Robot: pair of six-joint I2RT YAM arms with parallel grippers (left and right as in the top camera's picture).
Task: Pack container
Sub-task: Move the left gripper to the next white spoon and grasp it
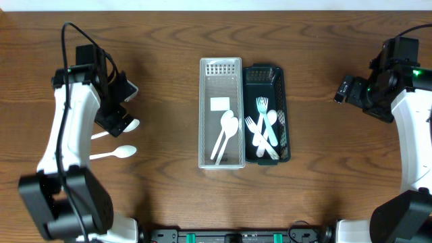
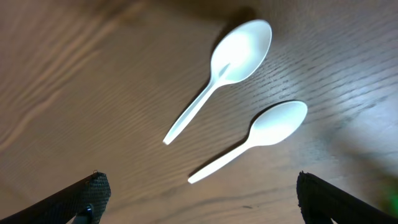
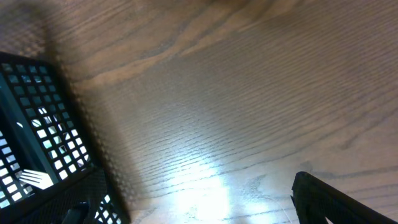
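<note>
The left gripper moves down to the tabletop next with its fingers open, over the farther spoon's handle (image 2: pixel 204 98) just behind the spoon's bowl, because that slim part of the handle fits between its fingers.
Two white plastic spoons lie on the wooden table at the left: one (image 1: pixel 116 153) (image 2: pixel 261 134) in full view, the other (image 1: pixel 129 125) (image 2: pixel 224 71) partly under my left gripper (image 1: pixel 113 120). In the left wrist view the left gripper (image 2: pixel 199 202) is open and empty, hovering above and just short of the spoon handles. A clear container (image 1: pixel 202 115) at the centre holds two white spoons (image 1: pixel 226 133). A dark basket (image 1: pixel 286 115) beside it holds white forks (image 1: pixel 262 128). My right gripper (image 1: pixel 343 90) (image 3: pixel 199 208) is open and empty, to the right of the basket (image 3: pixel 37 118).
The two containers stand side by side, touching, in the middle of the table. Both arm bases sit at the near edge, left and right. Cables run along each arm.
</note>
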